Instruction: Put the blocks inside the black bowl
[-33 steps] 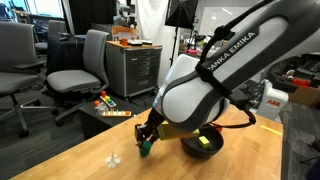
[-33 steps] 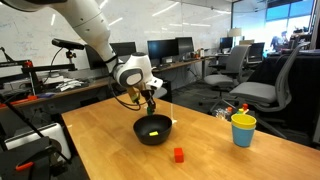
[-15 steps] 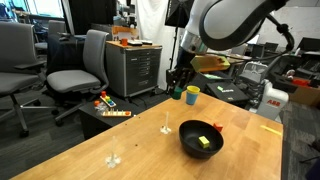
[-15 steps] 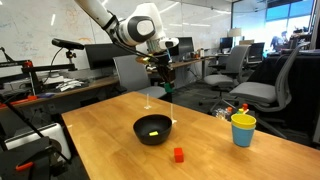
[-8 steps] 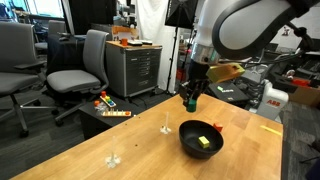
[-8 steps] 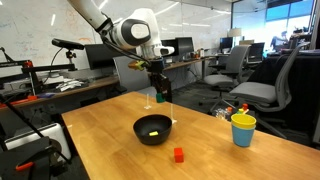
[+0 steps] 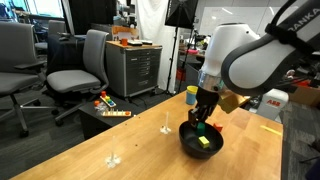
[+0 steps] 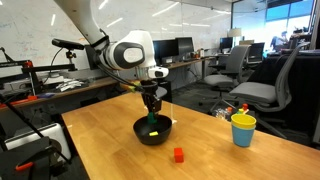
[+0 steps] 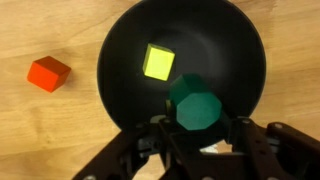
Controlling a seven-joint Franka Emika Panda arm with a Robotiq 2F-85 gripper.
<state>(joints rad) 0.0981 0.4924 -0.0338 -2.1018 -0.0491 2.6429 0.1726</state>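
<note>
The green block still hangs above the black bowl, so I need to lower my gripper toward the open bowl bottom beside the yellow block (image 9: 158,62) and release it.
My gripper (image 9: 196,125) is shut on the green block (image 9: 195,106) and holds it just above the black bowl (image 9: 120,60). The yellow block (image 9: 158,62) lies inside the bowl. The red block (image 9: 48,73) lies on the wooden table outside the bowl, to its left in the wrist view. In both exterior views the gripper (image 7: 203,122) (image 8: 152,114) hangs low over the bowl (image 7: 188,146) (image 8: 140,133). The red block (image 8: 178,154) sits on the table in front of the bowl.
A yellow-and-blue cup (image 8: 243,129) stands on the table to the right of the bowl, also seen behind the arm (image 7: 191,94). White marks (image 7: 112,158) lie on the table. Office chairs (image 7: 82,68) and a cabinet stand beyond the table's edge.
The gripper has come down from high above the table with the green block and now sits just over the bowl. The yellow and red blocks have not moved.
</note>
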